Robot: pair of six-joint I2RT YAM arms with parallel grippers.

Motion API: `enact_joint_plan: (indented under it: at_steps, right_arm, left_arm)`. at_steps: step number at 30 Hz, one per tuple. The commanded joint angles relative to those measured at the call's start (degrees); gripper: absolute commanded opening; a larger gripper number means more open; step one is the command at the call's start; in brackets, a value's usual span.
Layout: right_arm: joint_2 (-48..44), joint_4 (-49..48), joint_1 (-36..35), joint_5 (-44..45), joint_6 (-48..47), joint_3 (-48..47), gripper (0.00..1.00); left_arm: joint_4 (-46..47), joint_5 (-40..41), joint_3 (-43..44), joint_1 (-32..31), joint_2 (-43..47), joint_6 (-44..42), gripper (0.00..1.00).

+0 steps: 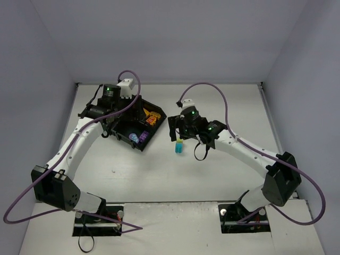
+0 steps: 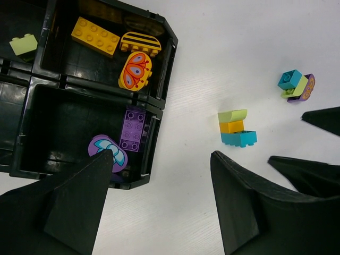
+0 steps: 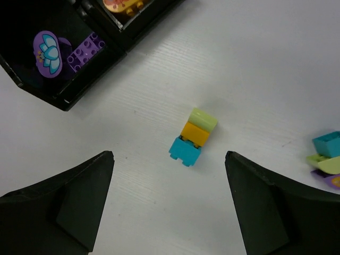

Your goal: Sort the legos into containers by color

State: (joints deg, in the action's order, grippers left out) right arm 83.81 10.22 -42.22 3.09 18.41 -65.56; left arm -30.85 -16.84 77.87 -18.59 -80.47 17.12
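Observation:
The stack slants in my right gripper's wrist view, so next my right gripper should lower and turn to straddle the orange middle brick [image 1: 179,142] [image 3: 195,134], which lies below it.
The black tray [image 1: 159,110] sits left of centre on the table. In the left wrist view its compartments hold orange legos [image 2: 95,36], purple legos [image 2: 133,129] and one lime brick [image 2: 24,44]. A lime, orange and teal stack [image 3: 192,137] lies on its side on the table [image 1: 179,147], just beyond my right gripper [image 3: 169,154], which hangs open over it without touching. A teal, lime and purple cluster [image 2: 295,86] lies further right [image 3: 326,159]. My left gripper [image 2: 162,155] is open and empty over the tray's near corner.
Grey walls close in the white table [image 1: 159,175] on three sides. Purple cables [image 1: 212,87] loop over both arms. The right arm's dark fingers [image 2: 324,119] show at the right edge of the left wrist view.

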Motion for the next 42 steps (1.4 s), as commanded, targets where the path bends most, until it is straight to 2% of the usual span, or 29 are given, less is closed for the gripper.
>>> enact_joint_plan:
  at_steps: [1,6,18,30,35,41,42]
  right_arm:
    - [3.1,0.5,-3.1,7.5,11.9,0.9,0.82]
    - [8.5,0.5,-4.1,8.7,17.4,0.5,0.8]
    - [17.0,0.1,-3.5,11.9,21.2,-1.2,0.69]
    - [18.9,-3.4,-1.6,12.2,19.6,1.1,0.44]
    - [20.2,-4.0,-0.7,11.8,18.6,1.7,0.41]
    - [20.0,-5.1,-0.2,11.5,16.4,2.9,0.33]
    - [19.7,-5.5,0.0,11.4,15.8,3.2,0.28]
  left_arm:
    - [0.8,0.1,2.2,-0.2,2.6,1.3,0.68]
    - [-0.1,0.1,2.2,-0.2,2.7,1.6,0.67]
    - [-1.1,0.3,0.6,-0.2,4.3,1.5,0.67]
    - [-0.8,-0.1,1.1,-0.1,3.2,1.5,0.68]
    - [-0.8,-0.6,1.4,-0.2,2.5,1.7,0.68]
    - [-0.4,-1.4,2.1,-0.2,1.8,2.1,0.68]
    - [-0.4,-2.0,2.2,-0.2,1.5,2.1,0.68]
